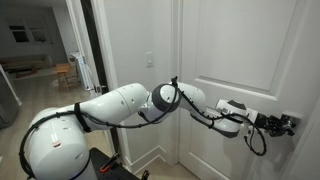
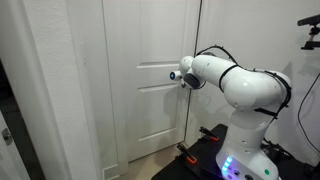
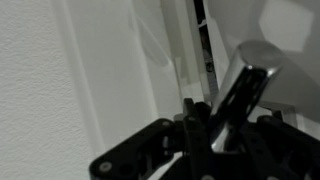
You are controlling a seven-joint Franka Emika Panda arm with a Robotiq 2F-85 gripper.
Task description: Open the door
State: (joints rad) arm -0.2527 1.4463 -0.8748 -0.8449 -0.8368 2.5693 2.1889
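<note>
I need to push farther outward along with the door next. Then my gripper should spread its fingers to release the silver lever handle (image 3: 250,65), as it is between them.
The white panelled door (image 1: 240,50) fills the right of an exterior view and stands in the middle of the other exterior view (image 2: 150,60). My gripper (image 1: 286,124) reaches out to the door's right side at handle height. In the wrist view the silver lever handle (image 3: 250,65) runs down between my black fingers (image 3: 213,128), which are shut on it. In an exterior view my arm (image 2: 215,72) hides the gripper and the handle. The door looks closed or nearly closed against its frame.
A doorway (image 1: 40,50) on the left opens onto another room with furniture. A light switch (image 1: 150,60) sits on the wall strip between doorway and door. My base (image 2: 240,150) stands close in front of the door. A dark camera mount (image 2: 310,20) is at the top right.
</note>
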